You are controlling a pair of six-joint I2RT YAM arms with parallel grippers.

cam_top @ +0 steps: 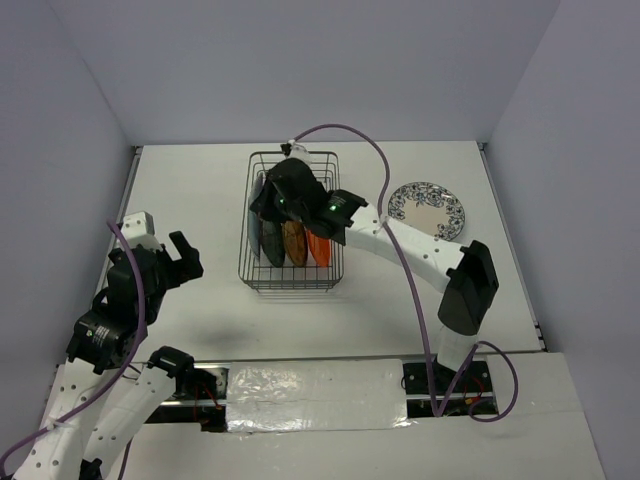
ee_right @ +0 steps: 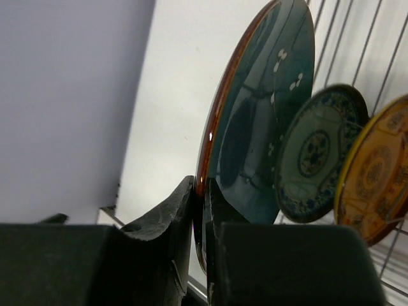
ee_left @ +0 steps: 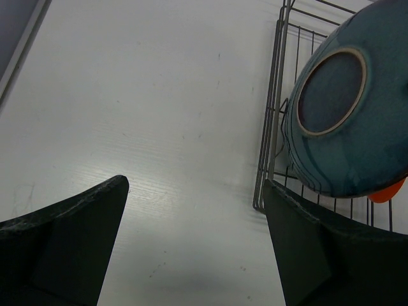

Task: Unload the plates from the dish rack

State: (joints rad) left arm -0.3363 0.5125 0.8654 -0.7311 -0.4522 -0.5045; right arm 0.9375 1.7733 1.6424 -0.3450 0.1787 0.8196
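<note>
My right gripper should next lift, carry the teal plate with the orange rim across and lower it onto the white plate point(cam_top: 427, 207), flat to the gripper's right in the top view.
The dark wire dish rack point(cam_top: 290, 278) stands mid-table with several plates upright in it. My right gripper point(ee_right: 199, 186) reaches into its left side point(cam_top: 270, 207) and is shut on the rim of a teal plate with an orange rim point(ee_right: 268, 102). Next to that plate stand a small teal patterned plate point(ee_right: 315, 156) and a yellow-brown patterned plate point(ee_right: 376, 172). An orange plate point(cam_top: 318, 246) stands at the rack's right. My left gripper point(cam_top: 181, 256) is open and empty left of the rack. Its view point(ee_left: 194, 197) shows the rack wall point(ee_left: 271, 127) and the back of a large teal-blue plate point(ee_left: 350, 108).
A white plate with a dark patterned rim point(cam_top: 427, 210) lies flat on the table right of the rack, beside my right arm. The table is walled at the back and sides. A silver taped strip point(cam_top: 310, 385) runs along the near edge.
</note>
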